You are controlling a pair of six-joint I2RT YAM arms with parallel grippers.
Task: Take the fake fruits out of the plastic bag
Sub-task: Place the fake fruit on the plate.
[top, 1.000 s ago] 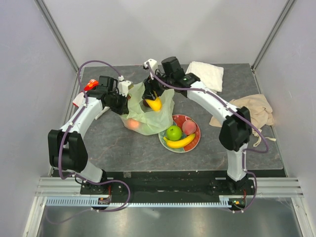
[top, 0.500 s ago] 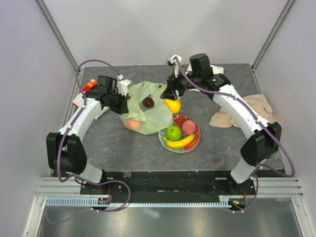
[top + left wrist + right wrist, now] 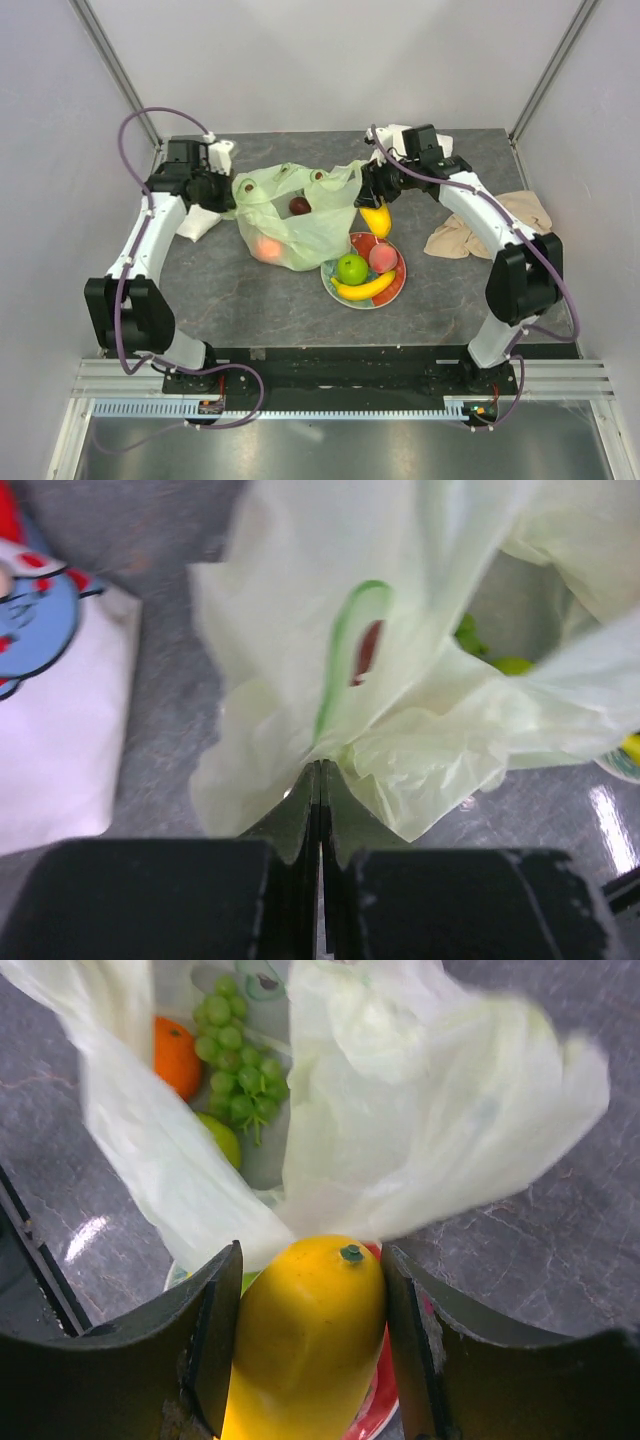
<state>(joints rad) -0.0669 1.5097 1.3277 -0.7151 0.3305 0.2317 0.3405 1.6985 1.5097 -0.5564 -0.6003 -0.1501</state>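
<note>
The yellow fruit should next go almost straight down with my right gripper and be released on the plate's bare far part, which is almost straight below my gripper.
The pale-green plastic bag [image 3: 300, 228] lies open at mid-table. A dark plum [image 3: 300, 206] and an orange [image 3: 266, 248] show inside it. My left gripper [image 3: 228, 190] is shut on the bag's left edge; in the left wrist view its jaws [image 3: 320, 772] pinch the film [image 3: 400, 690]. My right gripper [image 3: 378, 207] is shut on a yellow fruit [image 3: 376, 221], held just outside the bag over the plate's far rim. In the right wrist view the yellow fruit [image 3: 305, 1340] sits between the fingers [image 3: 212, 1340]. Grapes [image 3: 235, 1060], the orange [image 3: 177, 1055] and a green fruit [image 3: 225, 1140] lie in the bag [image 3: 430, 1110].
The flowered plate [image 3: 395, 288] holds a green apple [image 3: 352, 268], a peach [image 3: 382, 258] and a banana [image 3: 365, 288]. A snack packet [image 3: 195, 222] lies left of the bag and shows in the left wrist view [image 3: 50, 680]. A beige cloth [image 3: 470, 232] lies at the right.
My right gripper has carried the yellow fruit out of the bag and rightward toward the plate. My left gripper has pulled the bag's edge left and back, spreading the mouth wider.
</note>
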